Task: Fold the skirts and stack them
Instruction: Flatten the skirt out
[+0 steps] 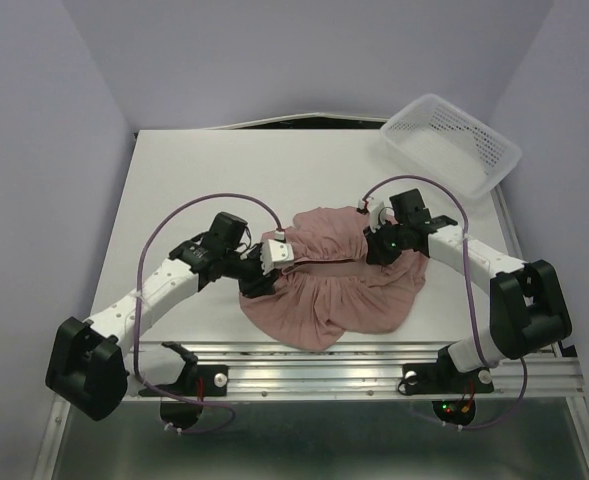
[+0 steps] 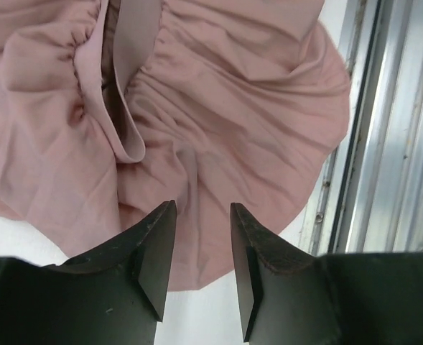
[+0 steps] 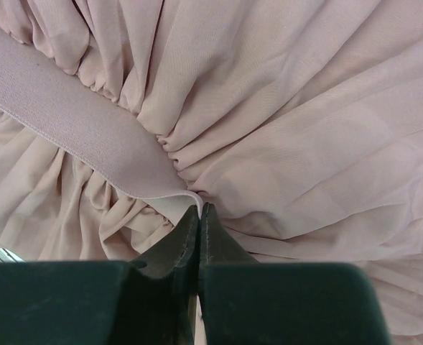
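I will move my left gripper to the right in the top view and down around the waistband's loose end (image 1: pixel 285 270) (image 2: pixel 131 152), because it lies beyond my open fingers.
One dusty-pink skirt (image 1: pixel 334 290) lies spread in the middle of the white table (image 1: pixel 224 170), with its ruffled hem toward the near edge. My left gripper (image 1: pixel 258 275) is open at the skirt's left edge. In the left wrist view (image 2: pixel 202 206) its jaws stand apart just above the skirt's fabric (image 2: pixel 233 108), with nothing between them. My right gripper (image 1: pixel 379 245) is at the skirt's right side. In the right wrist view (image 3: pixel 199 208) it is shut, pinching the end of the flat waistband (image 3: pixel 75 122) where it meets the gathered fabric (image 3: pixel 304 108).
A white plastic mesh basket (image 1: pixel 452 140) sits at the table's far right corner. A metal rail (image 1: pixel 374 370) runs along the near edge and also shows in the left wrist view (image 2: pixel 391 144). Purple cables loop over both arms.
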Available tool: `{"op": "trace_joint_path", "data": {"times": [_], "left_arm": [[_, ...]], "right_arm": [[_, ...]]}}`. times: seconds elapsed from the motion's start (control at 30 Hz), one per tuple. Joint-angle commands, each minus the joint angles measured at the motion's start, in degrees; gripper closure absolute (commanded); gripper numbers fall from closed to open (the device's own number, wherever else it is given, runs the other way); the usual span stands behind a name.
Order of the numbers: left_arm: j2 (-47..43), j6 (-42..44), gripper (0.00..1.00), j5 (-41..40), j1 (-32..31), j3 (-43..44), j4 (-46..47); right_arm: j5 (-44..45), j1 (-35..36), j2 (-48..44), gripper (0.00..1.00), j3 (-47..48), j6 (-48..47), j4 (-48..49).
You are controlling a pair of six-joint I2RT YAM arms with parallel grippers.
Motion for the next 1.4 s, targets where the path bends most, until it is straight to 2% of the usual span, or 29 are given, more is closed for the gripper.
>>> {"op": "trace_joint_path", "data": {"times": [0.0, 0.27, 0.37, 0.43, 0.6, 0.73, 0.77, 0.87, 0.9, 1.0, 1.03, 1.07, 1.1, 1.17, 1.37], "left_arm": [[2.46, 6.65, 0.53, -5.87, -0.02, -0.96, 5.95], [11.16, 4.64, 0.56, -6.68, 4.01, -0.08, 16.32], [20.1, 2.18, 0.52, -4.05, 8.41, 2.38, 18.0], [23.55, 1.03, 0.51, -3.26, 11.39, 4.39, 18.26], [29.18, 1.46, 0.5, -3.6, 13.69, 5.81, 14.67], [22.71, 4.98, 0.49, 0.16, 16.76, 5.29, 9.48], [17.29, 5.85, 0.49, 1.05, 17.2, 4.94, 7.56], [8.56, 7.8, 0.47, 1.67, 17.03, 4.67, 5.96], [3.92, 7.71, 0.46, 1.67, 16.6, 4.76, 5.79], [-0.59, 8.85, 0.45, -0.86, 13.35, 6.25, 3.42], [-0.95, 9.55, 0.45, -1.84, 10.03, 6.51, 2.8], [-0.87, 11.38, 0.44, -4.72, 5.56, 6.69, 2.36], [-0.35, 11.4, 0.44, -6.49, 5.52, 6.69, 1.92], [1.06, 13.32, 0.44, -9.04, 0.45, 6.69, 1.74], [7.47, 14.12, 0.4, -13.79, -5.02, 6.34, 6.13]], "right_arm": [[0.28, -0.26, -0.75, 0.99, 0.79, 0.71, 2.21], [3.17, -0.26, -1.1, 0.99, -1.23, -2.98, 2.38], [4.14, -0.26, -1.28, 0.99, -2.11, -4.03, 2.73], [4.76, -0.26, -1.54, 0.99, -2.46, -4.39, 3.08], [5.11, -0.26, -2.68, 0.99, -2.73, -5.18, 3.08], [3.45, -0.26, -3.65, 0.99, -2.11, -4.65, 2.3], [3.01, -0.26, -3.91, 0.99, -1.94, -4.22, 2.21], [1.34, -0.26, -4.7, 0.99, -1.85, -3.42, 1.85], [0.9, -0.26, -4.79, 0.99, -1.67, -3.25, 1.68], [0.19, -0.26, -5.15, 0.99, -1.5, -2.81, 1.77], [0.02, -0.26, -5.23, 0.99, -1.41, -2.72, 1.77], [0.01, -0.26, -5.23, 0.99, -1.32, -2.63, 1.77], [0.01, -0.26, -5.23, 0.99, -1.23, -2.63, 1.77], [0.19, -0.26, -5.15, 0.99, -1.23, -2.72, 1.77], [0.89, -0.26, -5.41, 0.99, -0.97, -3.16, 1.24]]}}
